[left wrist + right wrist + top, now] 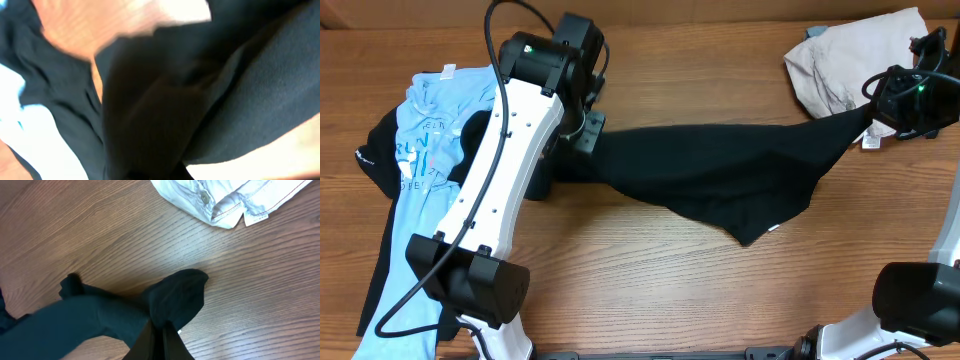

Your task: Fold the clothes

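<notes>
The left gripper lowers the shirt's end it holds down onto the bare wooden table below next and releases it, because that end still hangs in the air.
A large black shirt [720,170] hangs stretched above the table between my two grippers. My left gripper [588,130] is shut on its left end; the left wrist view is filled with dark fabric [240,90]. My right gripper [876,112] is shut on its right corner, near a small white label [870,142]. In the right wrist view the fingers [162,335] pinch a bunch of black cloth [175,297]. A light blue printed tee [425,180] lies at the left on top of another black garment [375,150].
A crumpled beige garment [850,65] lies at the back right; it also shows in the right wrist view [225,200] with buttons and a tag. The wooden table [700,290] shows below the stretched shirt. My left arm [500,170] crosses over the blue tee.
</notes>
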